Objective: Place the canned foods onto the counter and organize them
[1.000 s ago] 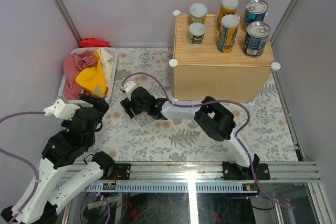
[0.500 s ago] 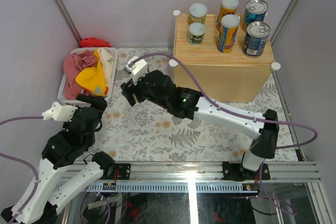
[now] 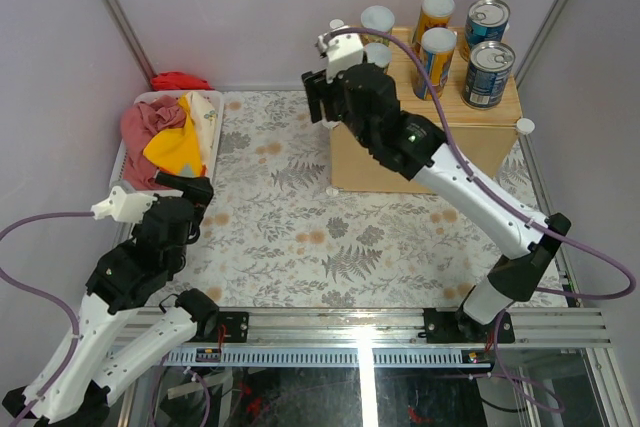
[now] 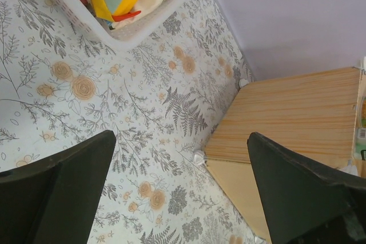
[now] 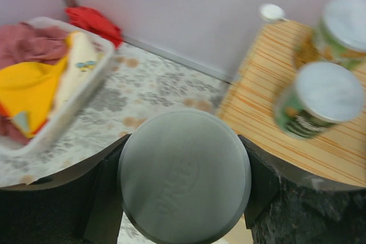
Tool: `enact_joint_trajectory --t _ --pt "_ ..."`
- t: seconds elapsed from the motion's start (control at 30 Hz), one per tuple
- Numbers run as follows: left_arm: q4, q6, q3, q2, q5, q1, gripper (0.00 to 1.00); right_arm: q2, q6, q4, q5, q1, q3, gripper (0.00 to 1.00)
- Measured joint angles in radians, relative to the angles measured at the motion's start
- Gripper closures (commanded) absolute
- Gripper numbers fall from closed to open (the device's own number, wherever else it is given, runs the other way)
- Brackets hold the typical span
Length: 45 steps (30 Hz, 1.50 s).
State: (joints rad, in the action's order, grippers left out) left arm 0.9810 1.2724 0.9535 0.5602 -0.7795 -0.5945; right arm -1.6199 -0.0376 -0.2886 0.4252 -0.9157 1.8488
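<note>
My right gripper shifts to the right in the top view next and comes down onto the bare wood showing on the near side of the green cans.
My right gripper [image 3: 320, 97] hangs over the left edge of the counter [image 3: 440, 147], a light wood box. In the right wrist view it [image 5: 184, 170] is shut on a can with a pale grey lid [image 5: 184, 158]; the top view hides that can under the wrist. Several cans stand on the counter: two pale-lidded green ones [image 5: 323, 98] [image 5: 343, 27], an orange jar [image 3: 436, 12], a slim multicoloured can [image 3: 436, 62] and two blue tins [image 3: 487, 22] [image 3: 487, 72]. My left gripper [image 3: 195, 187] is open and empty over the floral mat, far left of the counter [image 4: 297, 118].
A white basket [image 3: 215, 137] full of red and yellow cloths sits at the far left, with a red cloth [image 3: 180, 80] behind it. White knobs [image 3: 524, 127] mark the counter's corners. Pale lilac walls close in on the left, back and right. The left gripper [image 4: 180, 190] looks down on the floral mat [image 4: 143, 141].
The right arm has risen from the mat near the basket and swung up and right to the counter's left edge, carrying the can. The left arm has barely shifted.
</note>
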Motion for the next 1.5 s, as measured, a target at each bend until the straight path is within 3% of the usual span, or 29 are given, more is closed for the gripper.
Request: enact_joint_trajectory --t 0.2,0.53,1.33,1.4,1.5 --pt "-0.011 0.000 0.000 0.008 0.024 0.000 0.00 -0.004 -0.020 -0.104 0.011 0.124 0.044 0.99" --pt "-0.018 -0.001 0.000 0.011 0.047 0.000 0.00 -0.031 -0.073 -0.194 0.011 0.227 0.123 0.98" --pt "-0.018 -0.001 0.000 0.007 0.058 0.000 0.00 -0.076 -0.168 -0.263 -0.027 0.304 0.047 0.95" --pt "-0.018 -0.001 0.000 0.007 0.058 0.000 0.00 -0.076 -0.171 -0.263 -0.027 0.306 0.044 0.88" --pt "-0.018 -0.001 0.000 0.007 0.058 0.000 0.00 -0.076 -0.174 -0.263 -0.027 0.309 0.044 0.56"
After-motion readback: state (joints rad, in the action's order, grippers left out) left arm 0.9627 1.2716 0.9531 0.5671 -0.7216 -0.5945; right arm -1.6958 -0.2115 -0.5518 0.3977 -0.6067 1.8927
